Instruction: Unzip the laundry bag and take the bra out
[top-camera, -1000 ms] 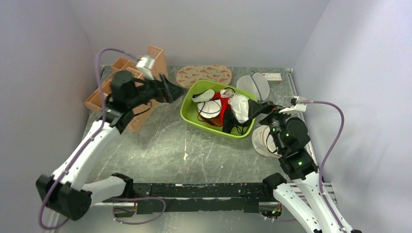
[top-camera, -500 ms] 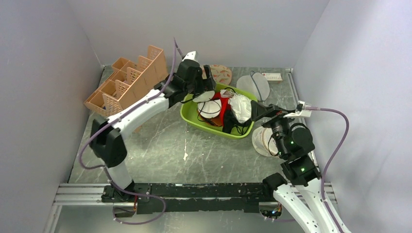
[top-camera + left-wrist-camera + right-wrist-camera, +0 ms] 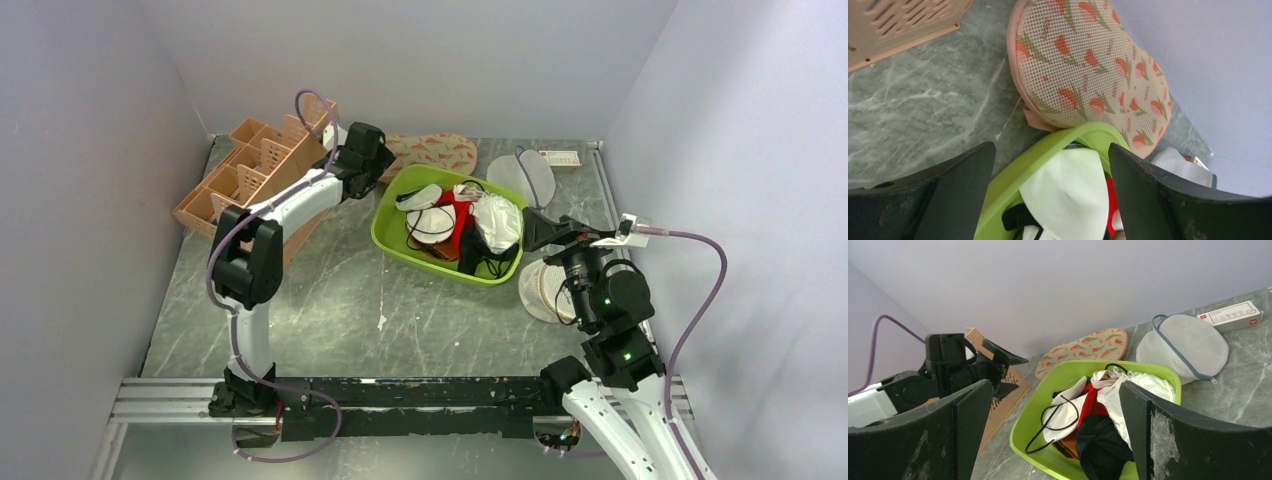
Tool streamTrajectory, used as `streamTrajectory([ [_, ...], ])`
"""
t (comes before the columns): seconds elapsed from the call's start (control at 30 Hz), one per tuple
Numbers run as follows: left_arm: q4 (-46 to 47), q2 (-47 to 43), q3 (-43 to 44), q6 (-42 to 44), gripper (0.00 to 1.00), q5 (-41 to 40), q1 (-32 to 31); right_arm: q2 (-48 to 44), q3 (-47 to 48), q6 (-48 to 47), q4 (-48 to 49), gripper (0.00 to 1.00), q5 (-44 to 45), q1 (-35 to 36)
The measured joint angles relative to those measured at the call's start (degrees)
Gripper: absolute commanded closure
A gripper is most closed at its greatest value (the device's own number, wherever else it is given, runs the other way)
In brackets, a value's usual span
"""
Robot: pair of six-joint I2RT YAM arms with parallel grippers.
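My left gripper should come down open next onto the laundry bag's pink-trimmed edge (image 3: 386, 175) (image 3: 1025, 96) beside the green bin, because the bare tabletop along that edge leaves room for a finger.
The laundry bag (image 3: 437, 152) (image 3: 1088, 65) (image 3: 1083, 350) lies flat at the back of the table, beige with a red-and-green print and pink trim, behind the green bin. It looks closed. My left gripper (image 3: 388, 168) (image 3: 1051, 150) hangs open just above the bag's left end and the bin's back corner, nothing between its fingers. My right gripper (image 3: 533, 232) (image 3: 1055, 385) stands open at the bin's right side, facing across it, empty. The bra is in view in the bin.
The green bin (image 3: 398, 248) (image 3: 1023, 425) holds white, red and black garments with thin black straps. A brown slotted organiser (image 3: 262, 172) stands at back left. A white mesh pouch (image 3: 525, 175), a small box (image 3: 560, 158) and a beige mesh disc (image 3: 545, 292) lie to the right.
My left arm has swung from the organiser across to the back, passed over the bin's far corner, then drawn back left to the bag's end. The right arm shifted slightly right.
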Motion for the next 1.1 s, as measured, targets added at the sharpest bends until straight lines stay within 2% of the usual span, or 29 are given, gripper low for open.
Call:
streamTrajectory([
  [0.13, 2.08, 3.30, 0.00, -2.40, 0.08, -0.39, -0.15, -0.02, 0.00, -0.04, -0.66, 0.00, 0.24, 0.00],
  [0.3, 5.42, 5.73, -2.12, -6.58, 0.15, -4.79, -0.66, -0.09, 0.00, 0.02, -1.27, 0.00, 0.17, 0.00],
  [0.47, 10.14, 7.39, -5.22, -8.66, 0.04, -8.63, -0.50, -0.09, 0.13, 0.52, -2.08, 0.00, -0.09, 0.00],
  [0.53, 11.96, 8.63, -5.22, -9.73, 0.03, -9.03, -0.50, -0.09, 0.13, 0.83, -2.10, 0.00, -0.15, 0.00],
  [0.67, 16.26, 11.89, -5.22, -11.56, 0.14, -9.38, -0.46, -0.24, 0.17, 1.11, -2.19, 0.00, -0.31, 0.00],
  [0.73, 17.68, 13.35, -5.20, -12.52, 0.14, -9.46, -0.20, -0.24, 0.48, 1.14, -2.62, 0.00, -0.31, 0.00],
  [0.9, 23.82, 16.98, -3.39, -12.55, 0.25, -9.70, 0.33, -0.24, 1.77, 1.18, -2.78, 0.00, -0.33, 0.02],
  [1.0, 28.04, 19.17, -1.77, -11.45, 0.41, -9.51, 0.44, -0.24, 2.23, 1.27, -2.78, 0.00, -0.57, 0.02],
  [1.1, 31.28, 19.89, -1.60, -11.13, 0.63, -8.37, 0.81, -0.24, 2.29, 1.44, -2.78, 0.00, -0.92, 0.02],
])
